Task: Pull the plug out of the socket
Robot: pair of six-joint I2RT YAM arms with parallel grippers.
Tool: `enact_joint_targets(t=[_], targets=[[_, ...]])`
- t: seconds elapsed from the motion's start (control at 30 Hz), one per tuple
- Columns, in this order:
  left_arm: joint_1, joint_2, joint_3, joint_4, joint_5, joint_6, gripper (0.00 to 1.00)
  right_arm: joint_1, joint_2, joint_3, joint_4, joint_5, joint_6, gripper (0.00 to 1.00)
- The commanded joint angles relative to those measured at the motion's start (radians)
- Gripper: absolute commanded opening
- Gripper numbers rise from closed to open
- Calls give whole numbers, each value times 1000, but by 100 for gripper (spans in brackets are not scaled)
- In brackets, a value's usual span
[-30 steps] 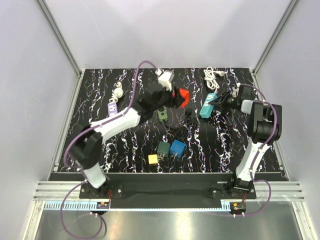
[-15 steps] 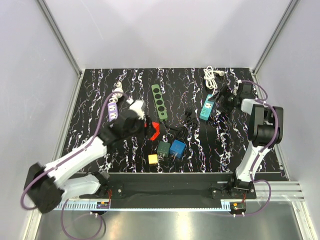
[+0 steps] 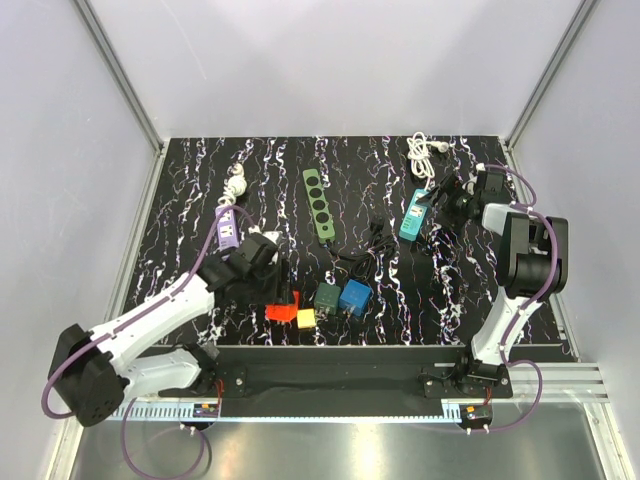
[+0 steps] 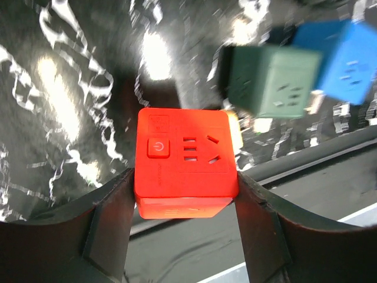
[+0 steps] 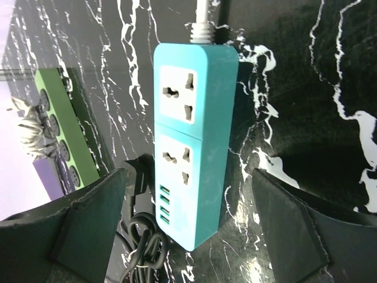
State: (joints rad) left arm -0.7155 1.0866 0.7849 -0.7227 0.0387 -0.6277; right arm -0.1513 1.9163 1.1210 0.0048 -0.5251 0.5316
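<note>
Next, my left gripper lowers and moves away from the yellow cube onto the empty table, because the red cube socket [image 4: 184,162] hangs close against that cube.
My left gripper [image 3: 281,309] is shut on a red cube socket [image 4: 184,162], which has a power button and empty slots on its face. The jaws press its two sides. The cube [image 3: 281,312] is low near the table's front edge, beside a yellow cube [image 3: 306,318]. My right gripper [image 5: 188,183] stands open, its jaws wide on either side of a teal power strip [image 5: 194,147] without touching it. The strip's outlets are empty. A black plug [image 5: 134,174] with its coiled cable [image 5: 144,247] lies beside the strip's near end.
A green power strip [image 3: 319,203] lies at the back middle and a purple one [image 3: 228,228] at the left. A dark green cube [image 3: 328,295] and a blue cube [image 3: 355,297] sit front centre. A white cable bundle [image 3: 425,152] is at the back right.
My left arm has swung from the back middle to the front, carrying the red cube down beside the yellow cube. The right gripper's jaws have opened wide around the teal strip.
</note>
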Motion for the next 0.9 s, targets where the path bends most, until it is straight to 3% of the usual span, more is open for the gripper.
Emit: enact_joint_targets(t=[0.0, 0.4, 0.5, 0.63, 0.67, 0.87], targets=[[-4, 41, 74, -72, -5, -6, 0, 1, -33, -12, 73, -42, 25, 94], [17, 235, 123, -87, -137, 37, 1, -2, -11, -24, 103, -76, 19, 94], [30, 268, 134, -64, -137, 42, 6, -1, -22, -35, 113, -72, 19, 95], [33, 279, 151, -32, -167, 52, 32, -1, -30, -33, 121, -79, 22, 96], [34, 277, 152, -23, -169, 56, 45, -1, -34, -38, 118, -73, 18, 100], [37, 228, 151, 2, -201, 79, 65, 4, -79, -32, 67, 13, -30, 100]])
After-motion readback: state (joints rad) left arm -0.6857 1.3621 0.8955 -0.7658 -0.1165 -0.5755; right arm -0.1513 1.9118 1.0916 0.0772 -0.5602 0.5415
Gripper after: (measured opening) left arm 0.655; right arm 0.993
